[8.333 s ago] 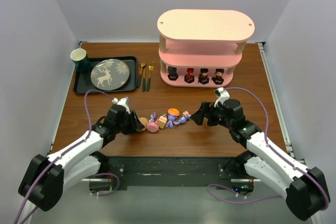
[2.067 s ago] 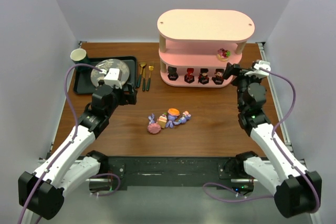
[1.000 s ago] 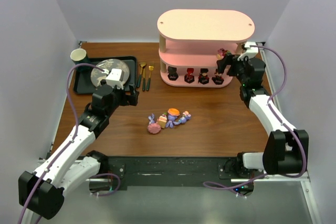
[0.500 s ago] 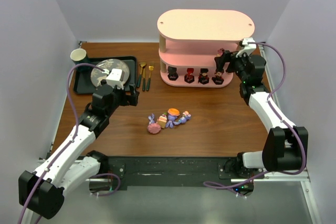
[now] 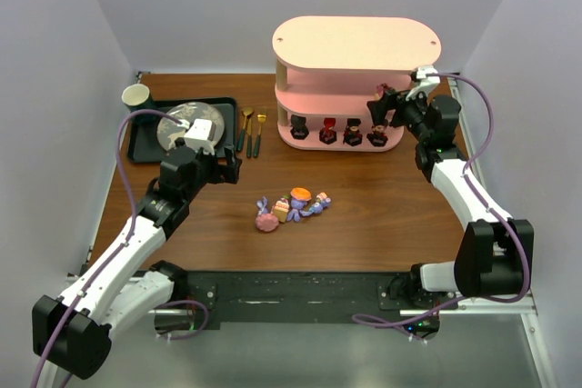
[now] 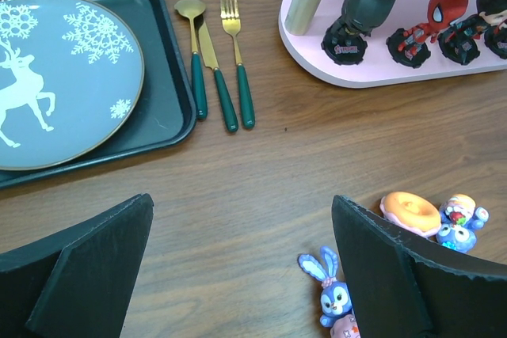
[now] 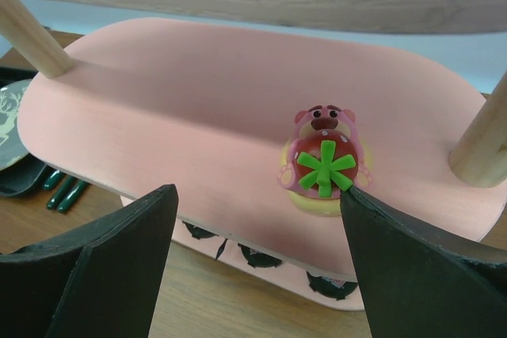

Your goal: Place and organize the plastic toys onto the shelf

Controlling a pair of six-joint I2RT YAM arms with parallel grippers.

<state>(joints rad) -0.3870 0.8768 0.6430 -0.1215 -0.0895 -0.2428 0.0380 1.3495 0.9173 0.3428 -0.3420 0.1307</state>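
Observation:
My left gripper is above the tan toy beside the blue bunny (image 5: 281,211), which is to its right in the top view, so I will move across and down around the toy.
The pink shelf (image 5: 355,43) stands at the back right. Its bottom tier holds several dark figurines (image 5: 338,134), and the left wrist view shows a black one (image 6: 360,17) and a red one (image 6: 432,21). A pink bear toy with a green leaf (image 7: 322,160) sits on the middle tier (image 7: 174,108). My right gripper (image 7: 257,195) is open at that tier's right end. Its right finger's tip is level with the bear; contact is unclear. More toys (image 5: 291,206) lie mid-table, including a blue bunny (image 6: 331,290) and an orange ring-shaped one (image 6: 409,211). My left gripper (image 6: 242,203) hangs open and empty left of them.
At the back left is a black tray (image 5: 136,147) with a reindeer plate (image 5: 189,124) and a green cup (image 5: 136,97). Gold and green cutlery (image 5: 252,129) lies between the tray and the shelf. White walls close in the table on three sides.
Both arms have left the toy pile since the earliest frame, and the bear now sits on the middle tier. Over the last second the right gripper edged left; the left arm is still.

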